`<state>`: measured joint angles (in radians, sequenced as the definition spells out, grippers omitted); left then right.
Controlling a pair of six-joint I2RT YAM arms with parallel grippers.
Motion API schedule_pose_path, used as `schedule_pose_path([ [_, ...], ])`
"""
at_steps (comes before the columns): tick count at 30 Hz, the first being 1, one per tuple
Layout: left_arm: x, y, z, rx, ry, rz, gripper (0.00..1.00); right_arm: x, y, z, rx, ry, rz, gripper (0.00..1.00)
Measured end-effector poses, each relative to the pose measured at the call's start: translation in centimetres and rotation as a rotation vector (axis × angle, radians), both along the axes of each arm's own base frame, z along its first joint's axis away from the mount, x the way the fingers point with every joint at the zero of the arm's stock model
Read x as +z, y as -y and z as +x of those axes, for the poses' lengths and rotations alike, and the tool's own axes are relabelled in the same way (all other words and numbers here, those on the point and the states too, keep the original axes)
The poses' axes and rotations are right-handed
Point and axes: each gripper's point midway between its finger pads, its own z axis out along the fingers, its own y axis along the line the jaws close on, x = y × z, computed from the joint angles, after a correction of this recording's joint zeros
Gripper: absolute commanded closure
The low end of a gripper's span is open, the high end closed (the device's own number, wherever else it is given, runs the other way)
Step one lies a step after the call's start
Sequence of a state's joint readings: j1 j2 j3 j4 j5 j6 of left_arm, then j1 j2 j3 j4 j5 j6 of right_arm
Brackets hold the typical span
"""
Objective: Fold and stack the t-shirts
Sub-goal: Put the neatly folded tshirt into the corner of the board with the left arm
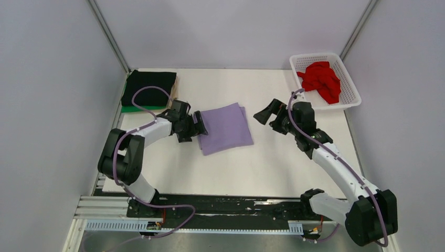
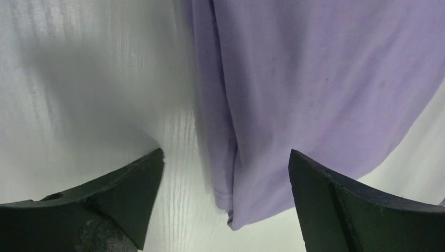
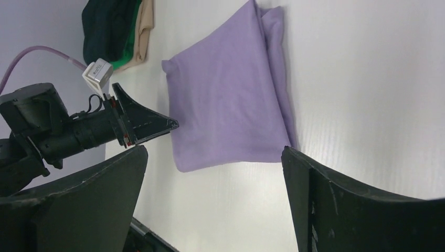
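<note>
The lavender t-shirt's layered side edge (image 1: 200, 139) (image 2: 224, 161) runs between the open fingers of my left gripper, so my left gripper will dip to the right in the top view next and then pinch it.
A lavender t-shirt (image 1: 226, 127) (image 2: 315, 89) (image 3: 231, 105) lies folded into a square on the white table (image 1: 262, 163). My left gripper (image 1: 199, 125) (image 2: 225, 157) hangs open at the shirt's left edge, its jaws either side of a folded corner without touching it. My right gripper (image 1: 264, 115) (image 3: 215, 157) is open and empty, held apart from the shirt's right side. A folded black t-shirt (image 1: 149, 87) rests on a green one (image 1: 137, 108) at the back left. The red t-shirt (image 1: 321, 80) is crumpled in the white basket (image 1: 350, 100).
The basket stands at the table's back right corner. A tan cloth edge (image 3: 144, 31) shows under the back-left stack. Grey walls close in the table on both sides and behind. The arms' bases and a black rail (image 1: 225, 205) run along the near edge.
</note>
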<state>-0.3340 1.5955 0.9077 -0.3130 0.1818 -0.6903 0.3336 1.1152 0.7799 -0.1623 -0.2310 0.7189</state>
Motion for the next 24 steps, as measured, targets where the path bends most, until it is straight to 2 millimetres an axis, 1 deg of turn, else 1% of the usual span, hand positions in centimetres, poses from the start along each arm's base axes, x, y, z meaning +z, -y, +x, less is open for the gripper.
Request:
schedule_pose_path([
  [1, -0.7, 0.2, 0.0, -0.001, -0.017, -0.006, 0.07, 0.0, 0.6, -0.2, -0.027, 0.005, -0.016, 0.00],
  [2, -0.9, 0.4, 0.1, 0.000, -0.026, -0.016, 0.08, -0.1, 1.1, -0.4, -0.044, 0.005, -0.027, 0.00],
  [3, -0.6, 0.8, 0.6, -0.001, -0.015, -0.030, 0.11, -0.3, 1.5, -0.7, -0.061, 0.000, -0.040, 0.00],
  [6, -0.8, 1.4, 1.6, 0.004, -0.004, -0.055, 0.21, -0.8, 2.8, -1.5, -0.104, -0.009, -0.074, 0.00],
  [9, -1.0, 2.2, 2.4, -0.002, 0.004, -0.075, 0.26, -0.8, 4.0, -2.1, -0.156, 0.005, -0.099, 0.00],
  [11, -1.1, 3.2, 2.9, -0.016, 0.012, -0.076, 0.30, -0.8, 5.1, -2.3, -0.204, 0.024, -0.116, 0.00],
  [13, -1.2, 4.3, 3.3, -0.037, 0.019, -0.062, 0.35, -0.9, 6.1, -2.6, -0.248, 0.040, -0.131, 0.00],
  [14, -1.3, 4.8, 3.5, -0.046, 0.019, -0.046, 0.42, -1.0, 6.6, -2.6, -0.272, 0.047, -0.142, 0.00],
  [17, -1.7, 6.1, 4.1, -0.058, 0.021, 0.028, 0.57, -1.4, 7.9, -2.8, -0.325, 0.057, -0.172, 0.00],
  [20, -2.1, 6.7, 4.7, -0.060, 0.017, 0.111, 0.61, -1.8, 9.1, -3.1, -0.371, 0.067, -0.203, 0.00],
  [22, -2.2, 6.7, 4.9, -0.056, 0.014, 0.173, 0.66, -1.7, 9.9, -3.4, -0.401, 0.078, -0.219, 0.00],
  [23, -2.2, 6.6, 4.9, -0.055, 0.013, 0.200, 0.71, -1.6, 10.4, -3.5, -0.422, 0.091, -0.225, 0.00],
  [24, -2.3, 6.5, 5.0, -0.056, 0.012, 0.234, 0.73, -1.4, 10.8, -3.6, -0.438, 0.101, -0.229, 0.00],
])
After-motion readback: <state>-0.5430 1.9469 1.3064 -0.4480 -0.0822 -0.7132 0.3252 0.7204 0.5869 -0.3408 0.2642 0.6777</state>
